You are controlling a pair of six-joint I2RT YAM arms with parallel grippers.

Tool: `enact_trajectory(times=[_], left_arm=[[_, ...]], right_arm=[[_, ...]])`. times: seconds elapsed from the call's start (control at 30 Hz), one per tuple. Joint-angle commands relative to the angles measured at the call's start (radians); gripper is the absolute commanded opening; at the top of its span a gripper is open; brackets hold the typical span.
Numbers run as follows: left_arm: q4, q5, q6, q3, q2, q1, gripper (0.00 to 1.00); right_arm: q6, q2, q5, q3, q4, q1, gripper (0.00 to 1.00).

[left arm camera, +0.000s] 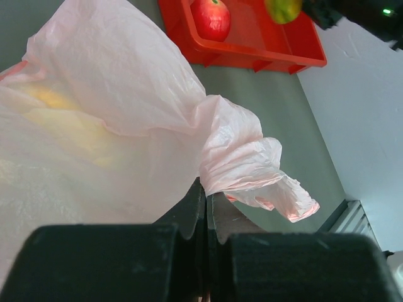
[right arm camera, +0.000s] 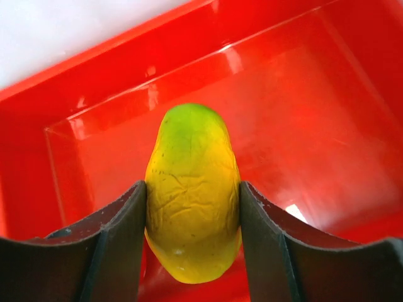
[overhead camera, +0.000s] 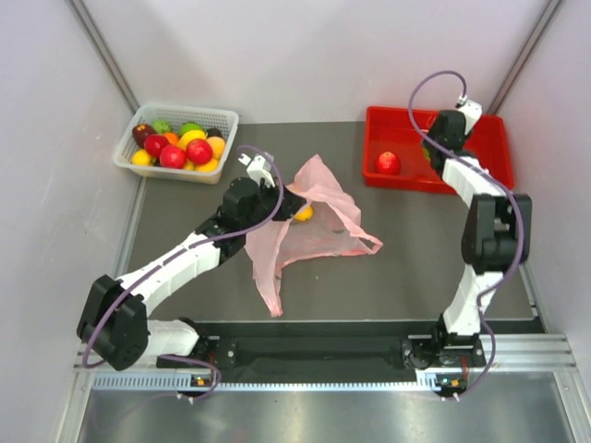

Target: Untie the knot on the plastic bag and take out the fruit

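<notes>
The mango still hangs above the tray's bottom, so the right gripper will next go down and over toward the red apple, to the bare bottom of the tray beside the apple.
The pink plastic bag (overhead camera: 323, 229) lies crumpled mid-table, and a yellow fruit (overhead camera: 305, 213) shows at its opening. My left gripper (overhead camera: 294, 205) is shut on a bunched fold of the bag (left arm camera: 126, 113), with the film pinched at its fingertips (left arm camera: 206, 192). Yellow fruit (left arm camera: 56, 104) shows dimly through the film. I see no knot. My right gripper (right arm camera: 192, 185) is shut on a yellow-green mango (right arm camera: 192, 182), held well above the floor of the red tray (right arm camera: 315, 113). A red apple (overhead camera: 388, 162) lies in that tray (overhead camera: 494, 148).
A white basket (overhead camera: 125, 152) piled with several red, yellow and green fruits stands at the back left. Grey walls close in on both sides. One long strip of the bag trails toward the near edge (overhead camera: 272, 300).
</notes>
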Motion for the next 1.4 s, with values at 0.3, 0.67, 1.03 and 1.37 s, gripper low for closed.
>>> enact_trajectory(times=[0.3,0.67,1.03,1.37], left_arm=[[0.033,0.008,0.014,-0.003,-0.030,0.001,0.00],[0.040,0.014,0.007,-0.009,-0.028,0.001,0.00],[0.038,0.017,0.004,-0.016,-0.037,0.003,0.00],[0.041,0.025,0.004,-0.008,-0.042,0.001,0.00]], right_arm=[[-0.079,0.299,-0.276,0.307,-0.225,-0.008,0.00],[-0.076,0.270,-0.720,0.304,-0.230,-0.008,0.24],[-0.047,-0.036,-0.598,0.062,-0.146,-0.008,1.00],[-0.094,-0.710,-0.609,-0.379,-0.136,0.103,1.00]])
